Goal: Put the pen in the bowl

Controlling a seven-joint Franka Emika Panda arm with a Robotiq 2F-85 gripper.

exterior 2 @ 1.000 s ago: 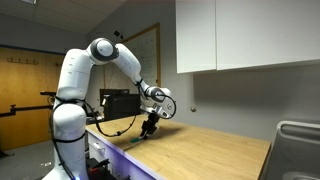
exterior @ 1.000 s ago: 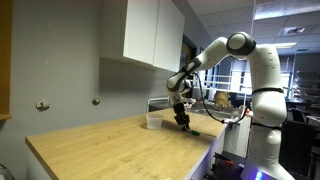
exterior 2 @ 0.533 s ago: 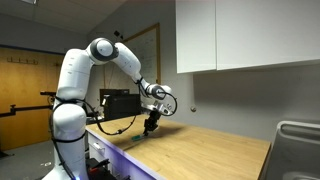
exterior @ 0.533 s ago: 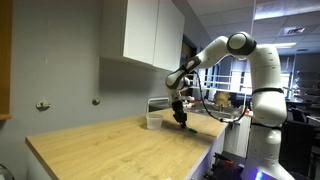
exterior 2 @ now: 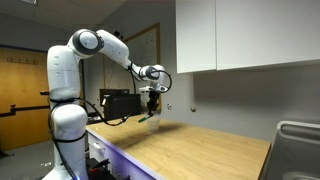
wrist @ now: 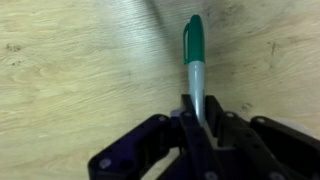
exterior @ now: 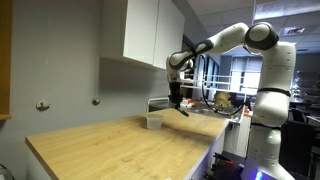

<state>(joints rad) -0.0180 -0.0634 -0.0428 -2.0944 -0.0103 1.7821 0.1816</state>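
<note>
My gripper should next rise and move outward over the bowl's open top [exterior: 154,115], then lower a little to release the pen [exterior: 184,111], since only bare counter is under its green cap.
My gripper [wrist: 196,122] is shut on the pen [wrist: 194,60], a thin stick with a dark green cap and a grey barrel that juts out past the fingertips over the wooden counter. In both exterior views the gripper [exterior: 177,100] [exterior 2: 148,104] is raised well above the counter, with the pen [exterior: 184,111] [exterior 2: 144,117] hanging slanted from it. The bowl [exterior: 153,120], small, whitish and translucent, stands on the counter just below and a little to the side of the gripper. The bowl shows in part at the right of the wrist view.
The light wooden counter [exterior: 120,150] runs along a grey wall under white wall cabinets [exterior: 150,35]. A dish rack [exterior: 165,105] stands behind the bowl, also showing at the counter's end [exterior 2: 297,140]. Desks and equipment lie beyond the counter's edge.
The gripper has lifted from the counter surface with the pen in it and moved up and toward the bowl. The arm has stretched higher.
</note>
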